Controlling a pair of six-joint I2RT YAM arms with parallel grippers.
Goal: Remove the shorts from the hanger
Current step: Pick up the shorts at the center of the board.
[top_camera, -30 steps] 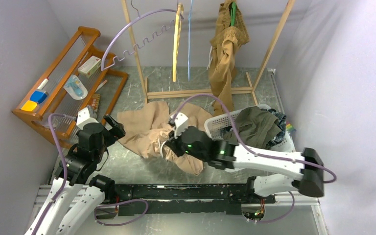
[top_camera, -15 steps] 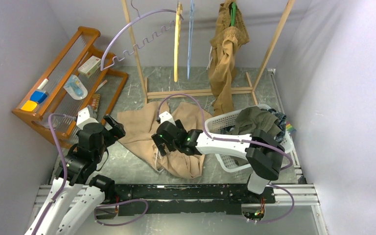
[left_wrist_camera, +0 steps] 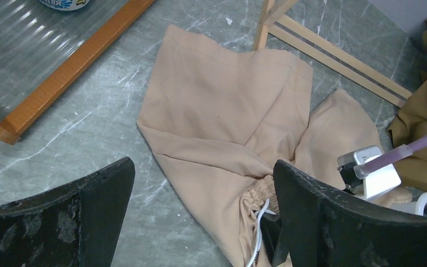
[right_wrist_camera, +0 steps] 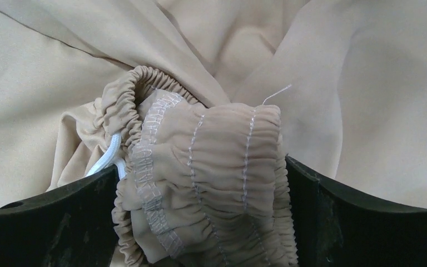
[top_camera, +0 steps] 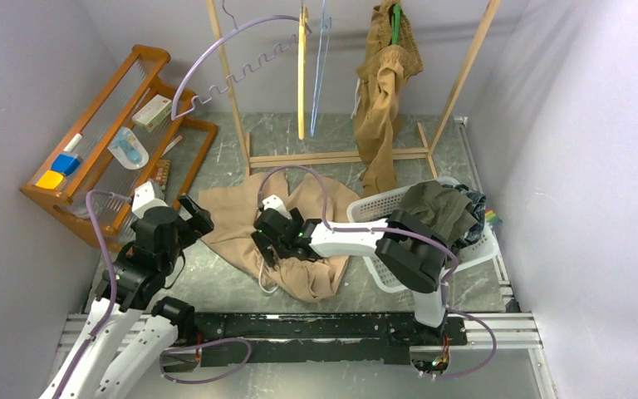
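My right gripper should stay low over the beige shorts and close on the gathered waistband next, because the bunched elastic waistband [right_wrist_camera: 211,167] is already loose between its open fingers.
Light beige shorts [top_camera: 237,229] lie spread on the floor, white drawstring showing [left_wrist_camera: 222,122]. My right gripper [top_camera: 264,247] is low over their waistband. Its jaws stand wide and open, with the bunched elastic waistband [right_wrist_camera: 211,167] lying loose between them. My left gripper [top_camera: 195,214] hangs open and empty at the left of the beige shorts [left_wrist_camera: 204,163]. Tan-brown shorts [top_camera: 386,83] hang from a green hanger [top_camera: 395,21] on the wooden rack [top_camera: 336,155]. Olive green shorts [top_camera: 432,212] and navy printed shorts [top_camera: 473,204] are heaped in the white basket [top_camera: 371,208].
A bare yellow hanger [top_camera: 301,66] and a thin blue hanger [top_camera: 320,58] hang on the rack. A wooden shelf unit [top_camera: 108,125] with small items stands at the left. Grey walls close in both sides.
The right gripper has opened and let go of the beige waistband. Its arm has come down, lowering the gripper to the shorts. The blue hanger is swinging. The left arm has stayed put.
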